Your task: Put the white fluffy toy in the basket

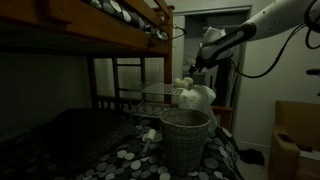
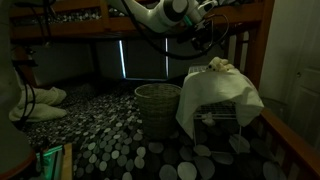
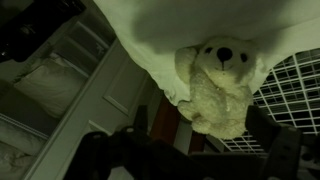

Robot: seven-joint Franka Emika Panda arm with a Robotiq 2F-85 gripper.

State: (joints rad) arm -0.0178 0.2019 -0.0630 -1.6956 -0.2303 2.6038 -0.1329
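Note:
The white fluffy toy's body (image 2: 222, 66) (image 3: 218, 103) is still under my open fingers, so my gripper should come down onto it below the toy's face and close there.
The white fluffy toy (image 3: 222, 85), a small off-white bear with dark eyes and nose, lies at the edge of a white cloth (image 3: 200, 25) on a wire rack. It also shows in both exterior views (image 1: 184, 82) (image 2: 218, 66). My gripper (image 3: 205, 118) is open, with its dark fingers on either side of the toy and not closed on it. It hovers above the toy in both exterior views (image 1: 193, 70) (image 2: 205, 42). The round grey basket (image 1: 185, 135) (image 2: 158, 108) stands on the spotted bedding just below and beside the rack.
A wire rack (image 2: 225, 120) carries the draped white cloth (image 2: 215, 95). A wooden bunk frame (image 1: 110, 35) hangs overhead. A small white scrap (image 1: 148, 133) lies on the spotted bedding (image 2: 110, 130). A wooden rail (image 2: 290, 140) borders the bed.

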